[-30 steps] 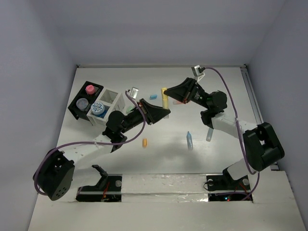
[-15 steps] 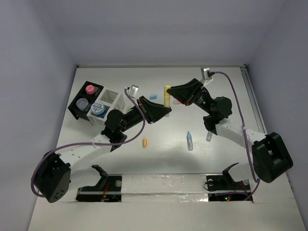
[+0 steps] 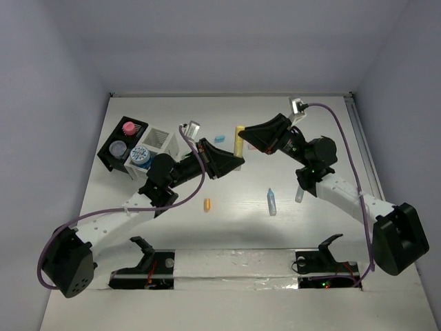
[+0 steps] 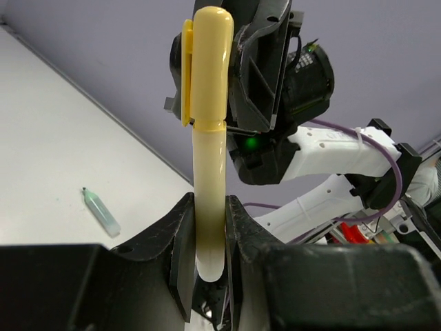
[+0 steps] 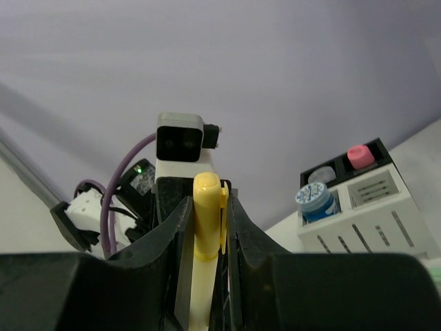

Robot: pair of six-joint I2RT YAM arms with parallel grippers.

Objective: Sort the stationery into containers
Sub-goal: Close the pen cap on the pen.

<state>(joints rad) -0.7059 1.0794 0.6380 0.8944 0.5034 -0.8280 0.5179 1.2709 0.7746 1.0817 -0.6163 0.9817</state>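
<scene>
My left gripper should help press the cap fully on next and then let go of the highlighter's body end, because my right gripper is holding the highlighter by its cap.
A yellow highlighter [image 3: 238, 141] hangs in mid-air over the table's middle, held between both grippers. My left gripper [image 3: 238, 160] is shut on its body end; in the left wrist view the highlighter [image 4: 209, 138] stands up from my jaws [image 4: 209, 207]. My right gripper [image 3: 243, 132] grips its capped end; the cap [image 5: 206, 207] sits tight between the jaws [image 5: 208, 189]. The black ribbed tray [image 3: 109, 157] holds a pink tub [image 3: 128, 127] and a grey-lidded tub [image 3: 118, 148]. The white box [image 3: 160, 138] beside it holds a blue-lidded tub [image 3: 140, 156].
Loose on the table: a blue stick [image 3: 219, 138], an orange stick [image 3: 207, 204], a pale blue tube [image 3: 271, 201], a pale piece [image 3: 299, 195] under the right arm. A small green-tipped tube [image 4: 100, 212] shows in the left wrist view. The white box [image 5: 372, 207] shows at left.
The highlighter shifted slightly right with the right gripper. The right arm's wrist and elbow swung out to the right. The left gripper stayed in place on the highlighter.
</scene>
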